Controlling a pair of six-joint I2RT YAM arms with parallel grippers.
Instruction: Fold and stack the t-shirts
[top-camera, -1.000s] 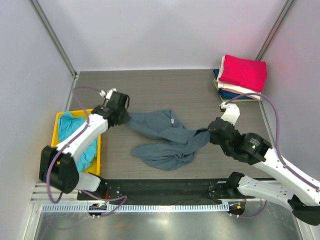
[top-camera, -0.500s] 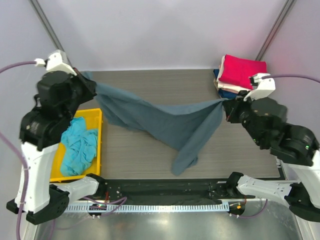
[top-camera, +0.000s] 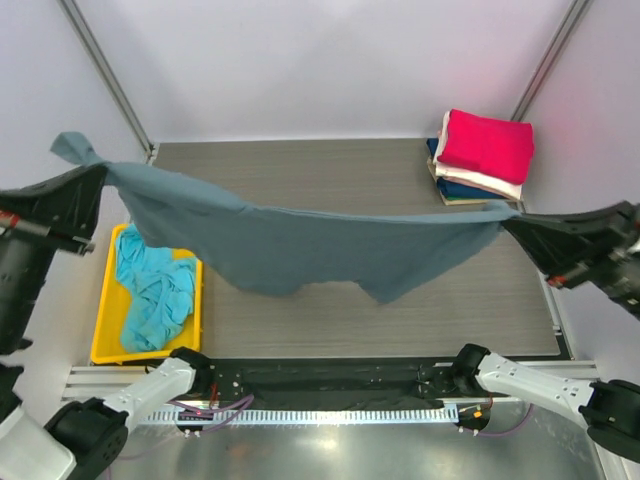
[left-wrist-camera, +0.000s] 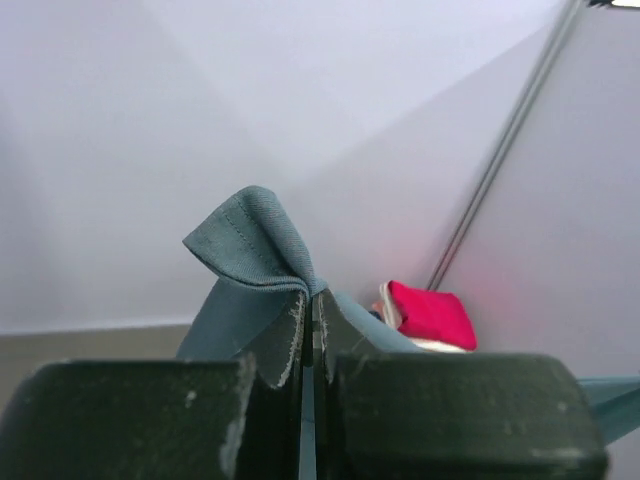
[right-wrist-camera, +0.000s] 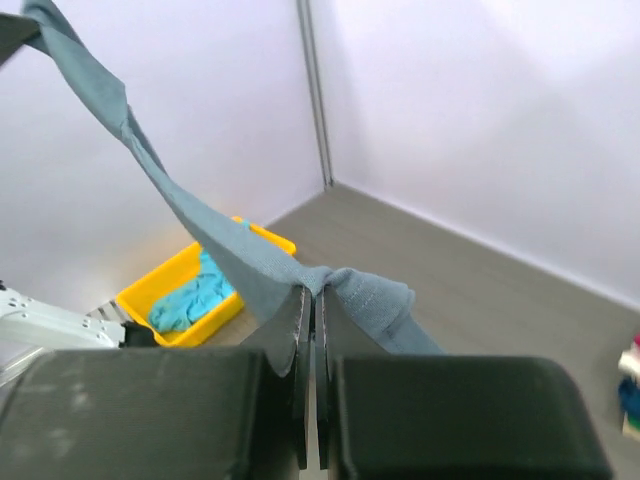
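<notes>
I need to move my right gripper outward and partway down over the table (top-camera: 402, 174) next and let go of the corner of the grey-blue t-shirt (top-camera: 300, 245) in the air there, because the shirt hangs stretched above the table.
The slate grey-blue t-shirt (top-camera: 300, 245) hangs stretched high above the table between my two grippers. My left gripper (top-camera: 100, 178) is shut on its left corner (left-wrist-camera: 262, 255). My right gripper (top-camera: 508, 222) is shut on its right corner (right-wrist-camera: 365, 298). The shirt sags in the middle, with a point hanging at centre right. The bright teal t-shirt (top-camera: 150, 290) lies crumpled in the yellow bin (top-camera: 100, 345). The folded stack with the crimson t-shirt (top-camera: 487, 143) on top, cream and navy below, sits at the back right corner.
The yellow bin stands at the table's left edge, also in the right wrist view (right-wrist-camera: 160, 290). White walls close in the back and both sides. A black rail (top-camera: 330, 385) runs along the near edge.
Both arms have risen and spread apart, lifting the grey-blue shirt off the table and stretching it out in the air.
</notes>
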